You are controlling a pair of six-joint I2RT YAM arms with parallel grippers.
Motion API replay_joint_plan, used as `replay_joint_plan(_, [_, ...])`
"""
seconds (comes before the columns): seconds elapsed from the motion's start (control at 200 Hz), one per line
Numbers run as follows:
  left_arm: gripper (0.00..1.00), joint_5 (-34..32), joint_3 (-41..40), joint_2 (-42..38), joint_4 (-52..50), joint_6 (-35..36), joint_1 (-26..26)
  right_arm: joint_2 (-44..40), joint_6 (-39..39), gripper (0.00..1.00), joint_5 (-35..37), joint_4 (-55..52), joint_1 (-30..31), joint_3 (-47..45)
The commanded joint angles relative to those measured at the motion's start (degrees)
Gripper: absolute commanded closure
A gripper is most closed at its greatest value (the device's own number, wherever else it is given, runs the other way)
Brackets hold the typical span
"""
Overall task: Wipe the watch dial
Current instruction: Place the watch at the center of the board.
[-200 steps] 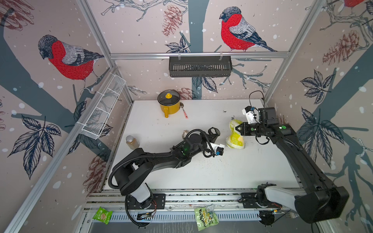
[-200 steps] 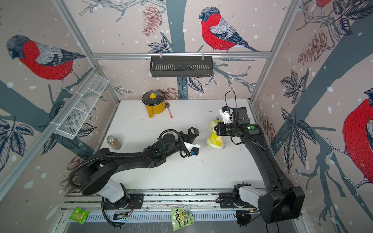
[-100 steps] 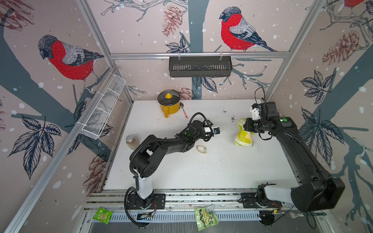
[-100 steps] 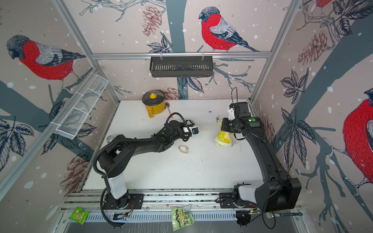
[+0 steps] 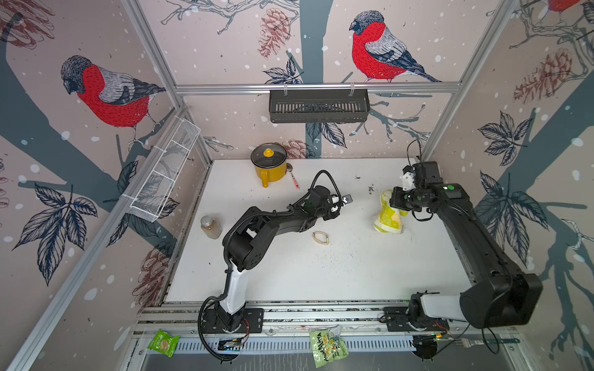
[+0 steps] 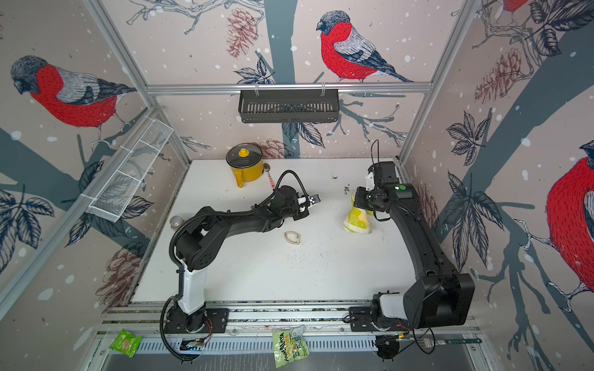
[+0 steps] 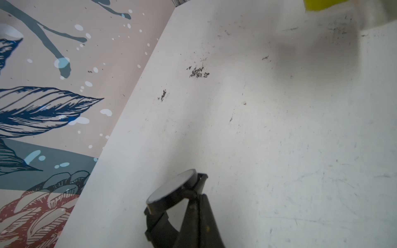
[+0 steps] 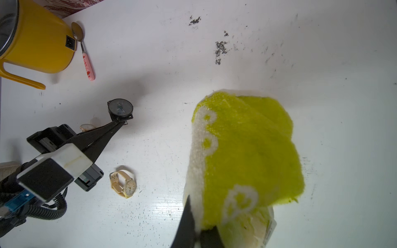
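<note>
The watch is hanging clear and the bare tabletop is below it. I need to lower my left gripper next until the watch's strap touches the tabletop, then let go of the lug.
My left gripper (image 5: pixel 344 200) is shut on the lug of a black round watch (image 8: pixel 119 107) and holds it off the white table (image 5: pixel 321 273), mid-table toward the back. The watch's grey dial (image 7: pixel 170 189) shows edge-on in the left wrist view, beside the closed fingers (image 7: pixel 197 214). To its right, my right gripper (image 5: pixel 397 201) is shut on a yellow-green cloth (image 8: pixel 247 150) with white patterns. The cloth (image 6: pixel 356 220) hangs down to the table, a short gap away from the watch. A beige strap watch (image 5: pixel 320 238) lies on the table in front of the left forearm.
A yellow lidded pot (image 5: pixel 269 163) and a pink-handled spoon (image 5: pixel 294 180) stand at the back. A small jar (image 5: pixel 210 226) sits at the left edge. A black basket (image 5: pixel 318 104) hangs on the back wall, a white wire basket (image 5: pixel 164 173) on the left wall. Snack packets (image 5: pixel 328 348) lie on the front rail.
My left gripper has swung toward the back with the black watch, uncovering the beige watch on the table. The right gripper and cloth have shifted slightly right.
</note>
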Motion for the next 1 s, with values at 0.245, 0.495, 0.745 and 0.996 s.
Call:
replay_joint_plan(0.245, [1.0,-8.47,6.75,5.83,-9.82,3.1,1.33,1.84,-0.31,0.94,6.0,2.47,-0.92,-0.63])
replay_joint_plan(0.495, [1.0,-21.17,11.28,11.74,-7.75,5.13,1.24,3.83,-0.88,0.94,6.07,1.74,-1.21,0.87])
replay_joint_plan(0.745, [1.0,-22.97,13.15,13.53,-6.35,3.08,0.91,5.55,-2.05,0.92,4.34,0.84,-1.46,1.12])
replay_joint_plan(0.996, [1.0,-20.82,13.22,13.11,-7.87,1.52,0.37,9.32,-2.94,0.9,2.46,1.43,-1.48,0.39])
